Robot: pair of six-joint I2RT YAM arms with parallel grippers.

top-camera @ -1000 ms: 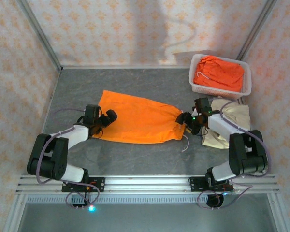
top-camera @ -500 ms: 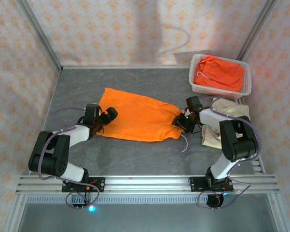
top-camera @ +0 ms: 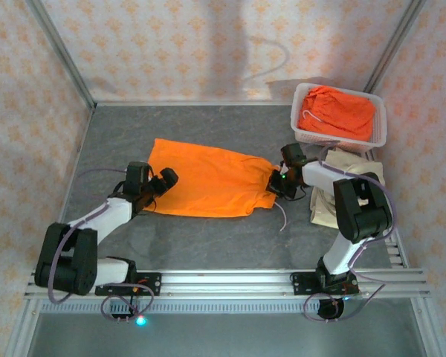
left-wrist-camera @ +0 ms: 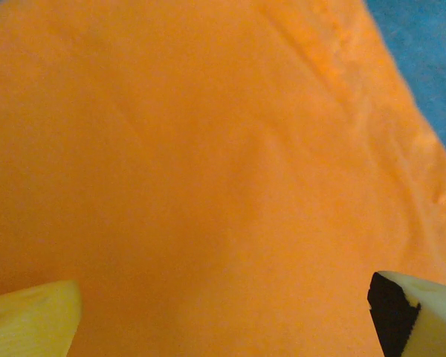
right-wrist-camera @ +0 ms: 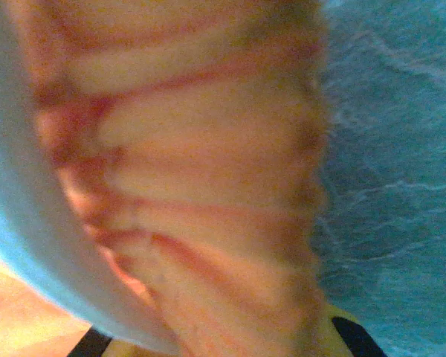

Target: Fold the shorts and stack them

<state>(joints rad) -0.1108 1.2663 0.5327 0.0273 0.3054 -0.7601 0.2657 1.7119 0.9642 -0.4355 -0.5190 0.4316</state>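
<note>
The shorts lie folded in half lengthwise, leg on leg. The held waistband swings up toward the beige pair with my right gripper next, then over the cloth for release high in the air, so that it should land near the hem end (top-camera: 164, 157).
A bright orange pair of shorts (top-camera: 208, 181) lies flat across the middle of the table. My left gripper (top-camera: 163, 181) sits over its left hem. In the left wrist view the orange cloth (left-wrist-camera: 208, 163) spreads under the gripper (left-wrist-camera: 223, 327), whose yellow fingertips (left-wrist-camera: 30, 320) stand far apart, open. My right gripper (top-camera: 279, 181) is at the gathered waistband (right-wrist-camera: 201, 186), which is bunched between its fingers (right-wrist-camera: 223, 342); a white drawstring (right-wrist-camera: 30, 223) runs beside it. A beige pair (top-camera: 353, 182) lies folded under the right arm.
A white mesh basket (top-camera: 297, 123) at the back right holds more orange shorts (top-camera: 338, 111). A white drawstring (top-camera: 283, 217) trails on the grey table (top-camera: 208, 238) in front of the waistband. Patterned walls close in the left, back and right sides.
The right gripper moved left and back with the waistband, so the shorts' right end shifted left. The left gripper rose slightly above the hem.
</note>
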